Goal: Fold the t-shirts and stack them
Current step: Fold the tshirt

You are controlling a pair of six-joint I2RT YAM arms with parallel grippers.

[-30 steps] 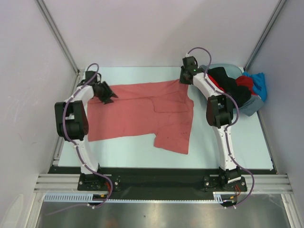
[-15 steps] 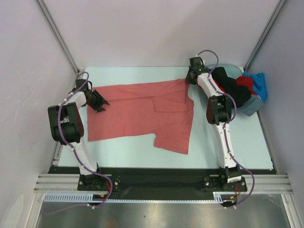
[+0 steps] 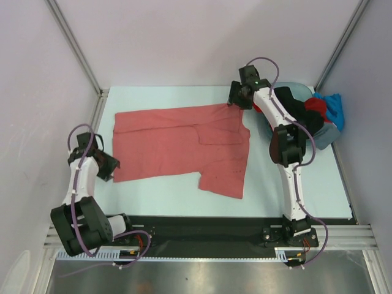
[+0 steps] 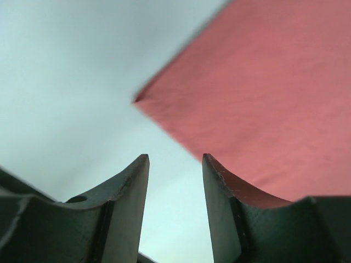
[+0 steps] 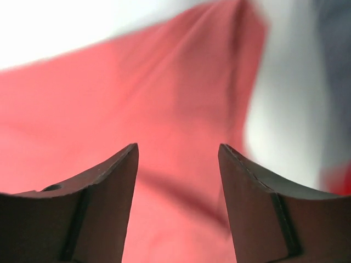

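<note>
The left gripper moves down onto the tip of the t-shirt's near corner point(image 3: 115, 180) point(image 4: 139, 102) and closes next, since that lies flat, still below and ahead of the open fingers.
A salmon-red t-shirt point(image 3: 184, 144) lies spread flat on the pale table point(image 3: 159, 196). My left gripper point(image 3: 111, 168) hovers open beside the shirt's near-left corner. In the left wrist view that corner of the t-shirt point(image 4: 247, 98) lies just ahead of the empty left gripper point(image 4: 175, 159). My right gripper point(image 3: 235, 101) stands open over the shirt's far-right corner. The right wrist view shows the right gripper point(image 5: 178, 148) above the cloth of the t-shirt point(image 5: 137, 98), holding nothing.
A grey-blue basin point(image 3: 327, 138) at the far right holds a black shirt point(image 3: 297, 111), a bright red one point(image 3: 316, 105) and a blue one point(image 3: 334, 108). Metal frame posts and walls close in the table on both sides.
The left arm swung from the shirt's far-left part back to its near-left corner. The right gripper opened over the far-right corner and shifted slightly left.
</note>
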